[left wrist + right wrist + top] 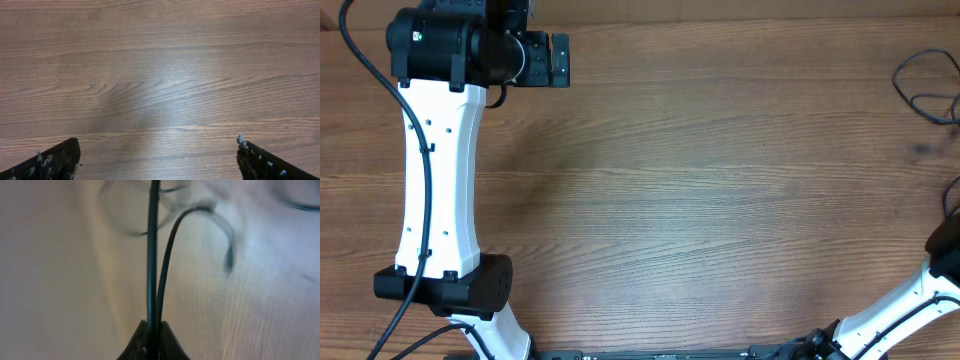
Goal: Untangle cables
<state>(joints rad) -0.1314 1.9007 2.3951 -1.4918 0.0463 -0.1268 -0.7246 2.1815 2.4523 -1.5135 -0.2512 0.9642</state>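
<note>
The near side of the loops is below my right gripper, so next I need to move the strands in my right gripper, still raised, almost straight down to release them.
The cables (pixel 925 88) are thin black wires looped at the table's far right edge, partly cut off by the overhead frame. In the right wrist view two strands of the cables (pixel 152 255) run up from between my right gripper's fingers (pixel 153 330), which are shut on them above the table; further loops lie blurred beyond. The right gripper itself is out of the overhead view; only its arm (pixel 945 250) shows at the right edge. My left gripper (pixel 558 60) is at the far left of the table, open and empty, with bare wood between its fingers (pixel 157 160).
The wooden table (pixel 700 200) spans the overhead view. The left arm's white link (pixel 438 170) and its thick black hose stand along the left side. The right arm's base sits at the lower right.
</note>
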